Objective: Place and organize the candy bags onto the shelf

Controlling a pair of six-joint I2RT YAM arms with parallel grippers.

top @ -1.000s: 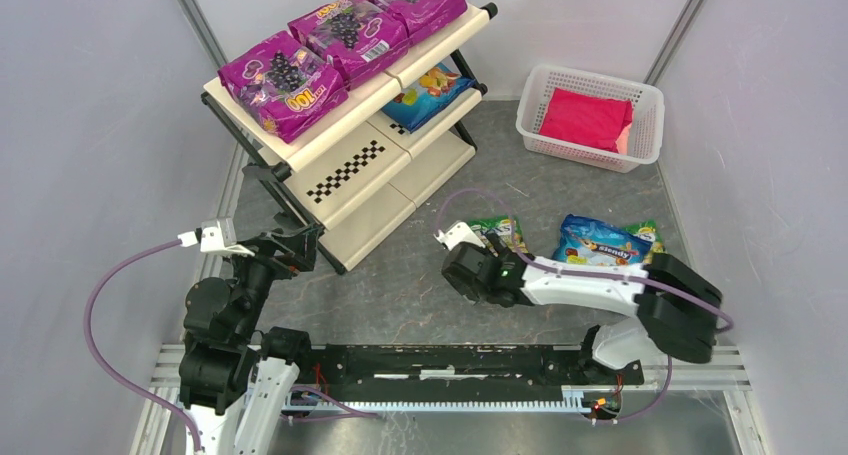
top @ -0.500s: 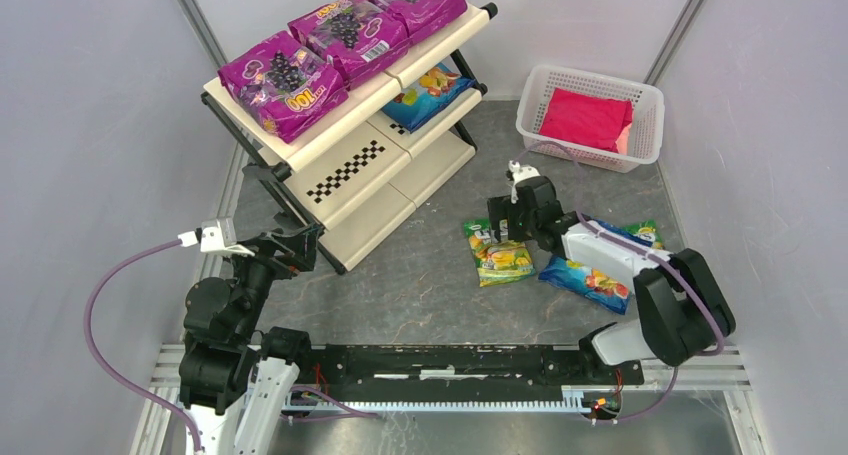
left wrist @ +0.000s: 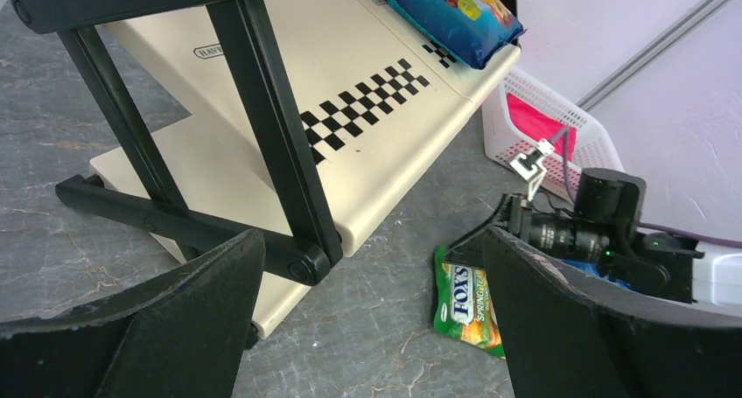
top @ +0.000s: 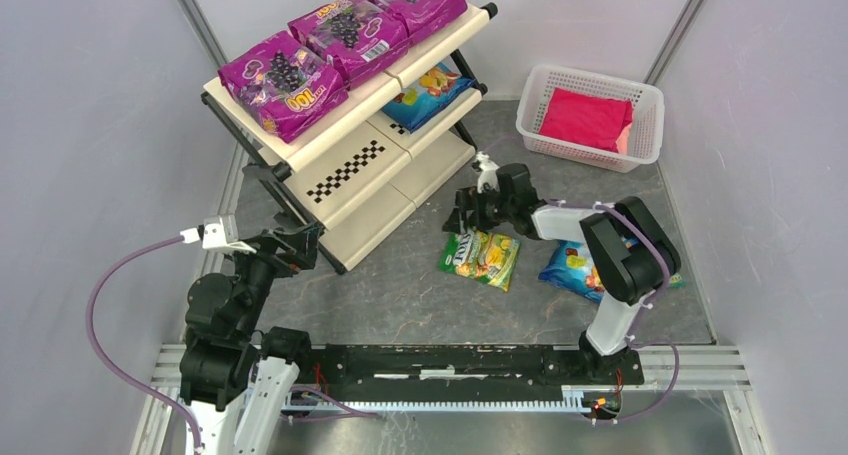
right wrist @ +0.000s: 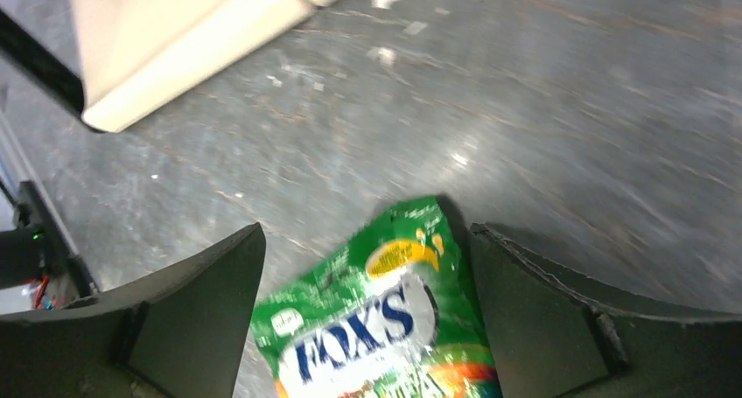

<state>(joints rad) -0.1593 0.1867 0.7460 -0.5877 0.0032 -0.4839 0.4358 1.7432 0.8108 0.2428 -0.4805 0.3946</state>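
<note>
My right gripper will next move back toward the blue bag, to its right in the top view, to close on the green bag's yellow end (top: 511, 264) there.
The cream shelf (top: 400, 190) stands at the back left with three magenta candy bags (top: 285, 80) across its top tier and a blue one (top: 430, 93) on the middle tier. On the floor lies a green FOX'S bag (top: 480, 257); a second blue bag (top: 572, 267) lies to its right, partly under the right arm. My right gripper (top: 465, 215) is open low over the green bag's far end. In the right wrist view the bag (right wrist: 376, 319) lies between the spread fingers (right wrist: 201, 310). My left gripper (top: 300, 245) hangs open and empty by the shelf's near leg.
A white perforated basket (top: 540, 80) at the back right holds a plain pink-red bundle (top: 588, 118). The shelf's black frame (left wrist: 271, 144) fills the left wrist view, with the green bag (left wrist: 468, 310) and the right arm's wrist (left wrist: 604, 210) beyond. Grey walls close in both sides.
The right arm swung from the near middle out toward the shelf's front. The green bag slid left and turned. The left arm has not moved.
</note>
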